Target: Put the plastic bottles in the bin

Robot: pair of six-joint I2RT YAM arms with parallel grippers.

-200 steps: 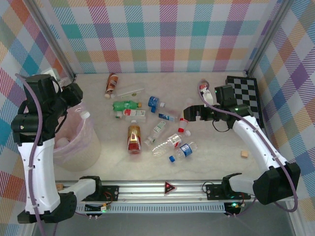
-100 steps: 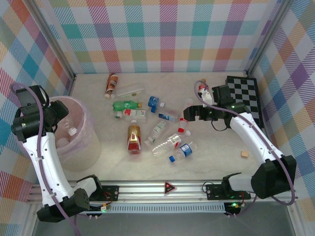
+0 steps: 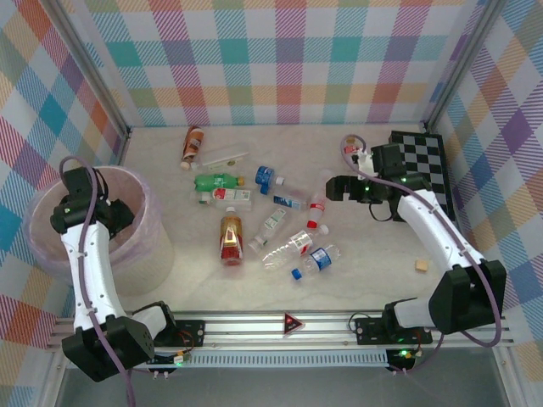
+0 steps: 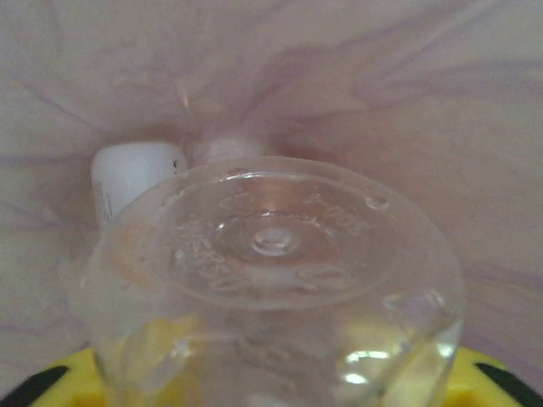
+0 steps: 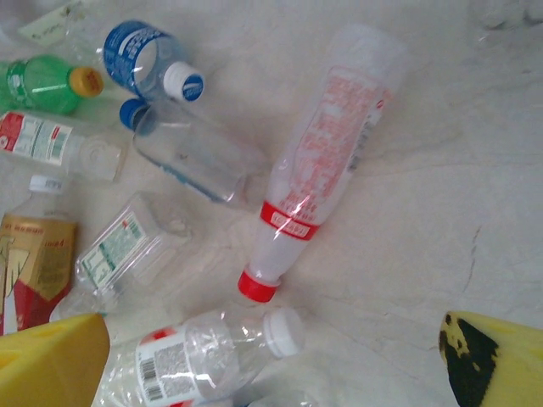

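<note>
My right gripper moves its empty fingers outward and down around the base of the red-labelled clear bottle next, since that base lies outward of the gripper and below it.
My left gripper [image 3: 116,215] reaches down inside the pink-lilac bin [image 3: 151,254]. In the left wrist view it [image 4: 271,386] is letting go of a clear bottle [image 4: 276,280], whose round base faces the camera between the yellow fingers. A white bottle [image 4: 131,174] lies on the bin floor behind it. My right gripper [image 3: 336,188] hovers open above a red-capped clear bottle [image 5: 327,161] [image 3: 317,212]. Its yellow fingers [image 5: 51,360] stand wide apart with nothing between them. A white-capped bottle [image 5: 204,352] lies just below. Several more bottles lie mid-table, among them a green one [image 3: 216,181] and a brown-orange one [image 3: 231,237].
A black-and-white checkerboard [image 3: 424,165] lies at the right behind the right arm. A small tan block [image 3: 420,265] sits near the front right. A clear bottle [image 3: 225,158] lies at the back by an orange-labelled bottle [image 3: 193,144]. Chequered walls close three sides.
My left arm has swung down from above the bin's rim and carried the clear bottle deep inside the bin. The right gripper has shifted slightly back and to the right.
</note>
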